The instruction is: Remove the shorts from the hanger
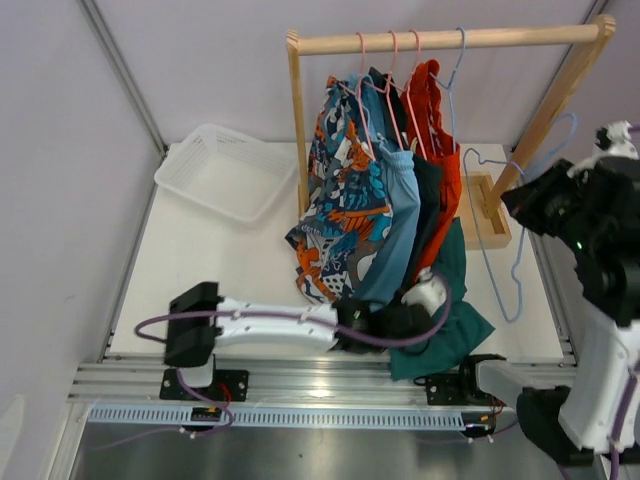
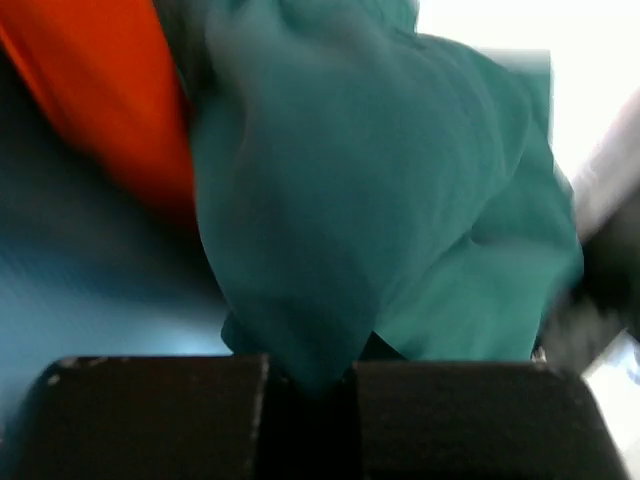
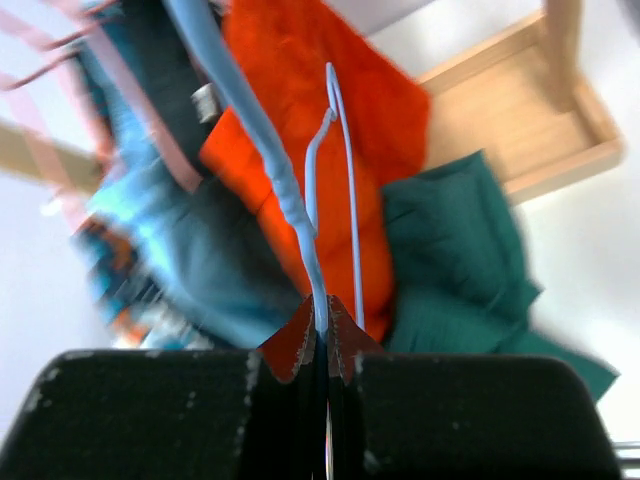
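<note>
I will move my right gripper up and outward to the empty part of the wooden bar point(image 1: 500, 38) beside the slanted post next, because the hanger point(image 3: 300, 215) is bare. Then I will lower the hanger's hook over it.
The dark teal-green shorts point(image 1: 455, 322) lie bunched at the table's front, below the rack. My left gripper point(image 1: 408, 318) is shut on a fold of them, and the cloth sits pinched between the fingers in the left wrist view point(image 2: 310, 372). The cartoon-print point(image 1: 340, 190), light blue point(image 1: 395, 200), navy point(image 1: 427, 195) and orange-red shorts point(image 1: 440, 130) hang from hangers on the wooden rail point(image 1: 500, 38). My right gripper point(image 1: 512, 203) is shut on a bare light blue wire hanger point(image 3: 300, 215), which hangs to the right of the clothes point(image 1: 500, 270).
A white plastic basket point(image 1: 225, 170) sits at the back left of the table. The rack's wooden foot point(image 1: 487, 212) and slanted post stand close to my right gripper. An aluminium rail runs along the table's near edge.
</note>
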Motion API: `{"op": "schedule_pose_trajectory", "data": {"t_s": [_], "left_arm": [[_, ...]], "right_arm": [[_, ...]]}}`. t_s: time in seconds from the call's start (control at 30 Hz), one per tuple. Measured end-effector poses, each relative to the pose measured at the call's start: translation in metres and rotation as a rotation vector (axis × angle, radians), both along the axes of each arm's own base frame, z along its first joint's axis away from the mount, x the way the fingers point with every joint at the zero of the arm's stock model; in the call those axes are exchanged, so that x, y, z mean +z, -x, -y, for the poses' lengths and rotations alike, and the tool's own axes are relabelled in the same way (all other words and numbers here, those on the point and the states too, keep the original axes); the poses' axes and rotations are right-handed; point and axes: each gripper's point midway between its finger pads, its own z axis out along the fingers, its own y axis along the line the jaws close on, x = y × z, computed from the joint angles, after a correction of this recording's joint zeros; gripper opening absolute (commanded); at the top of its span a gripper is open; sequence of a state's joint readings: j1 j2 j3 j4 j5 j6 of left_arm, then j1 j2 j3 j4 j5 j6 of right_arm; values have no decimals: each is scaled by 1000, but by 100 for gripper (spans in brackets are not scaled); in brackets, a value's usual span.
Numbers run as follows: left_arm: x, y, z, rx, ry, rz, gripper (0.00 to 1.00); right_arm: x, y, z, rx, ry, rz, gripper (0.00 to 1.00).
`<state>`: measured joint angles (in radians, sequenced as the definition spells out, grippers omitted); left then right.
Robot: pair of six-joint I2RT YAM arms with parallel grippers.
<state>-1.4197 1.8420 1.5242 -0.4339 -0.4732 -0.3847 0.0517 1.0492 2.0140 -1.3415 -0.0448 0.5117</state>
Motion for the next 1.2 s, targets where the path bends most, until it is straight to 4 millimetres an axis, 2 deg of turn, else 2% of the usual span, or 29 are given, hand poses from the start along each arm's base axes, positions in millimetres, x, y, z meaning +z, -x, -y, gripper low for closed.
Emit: {"op": "schedule_pose_trajectory", "data": {"t_s": [0.1, 0.23, 0.33, 0.53, 0.63, 0.73, 0.83, 0.93, 0.97, 1.0, 1.07, 1.13, 1.17, 1.2], "left_arm": [[-17, 68, -39, -98, -39, -37, 0], [-8, 145, -79, -231, -5, -68, 0], [3, 166, -104, -235, 31, -95, 0], [11, 176, -155, -151, 62, -141, 0], [21, 177, -172, -114, 94, -159, 0], [27, 171, -185, -69, 115, -161, 0], [28, 162, -193, -25, 93, -135, 0], [41, 156, -197, 6, 90, -114, 0], [50, 153, -197, 18, 101, -106, 0], [61, 150, -198, 29, 114, -100, 0], [80, 145, -199, 47, 139, -89, 0], [100, 136, -201, 72, 167, -73, 0], [108, 129, -204, 84, 169, -58, 0], [115, 122, -206, 99, 174, -48, 0]], "right_arm": [[-1, -53, 9, -31, 74, -40, 0], [21, -129, 20, -81, 138, 19, 0], [35, -162, 27, -120, 151, 75, 0], [65, -187, 31, -155, 139, 205, 0], [73, -210, 31, -161, 127, 251, 0], [58, -242, 29, -156, 123, 237, 0], [29, -276, 29, -149, 118, 183, 0], [-3, -295, 30, -146, 114, 115, 0], [-7, -301, 31, -150, 112, 122, 0], [-8, -303, 33, -156, 111, 135, 0], [-8, -294, 36, -163, 105, 163, 0], [-4, -272, 42, -172, 98, 188, 1], [-6, -261, 43, -173, 96, 191, 8], [-6, -241, 45, -176, 96, 196, 15]]}}
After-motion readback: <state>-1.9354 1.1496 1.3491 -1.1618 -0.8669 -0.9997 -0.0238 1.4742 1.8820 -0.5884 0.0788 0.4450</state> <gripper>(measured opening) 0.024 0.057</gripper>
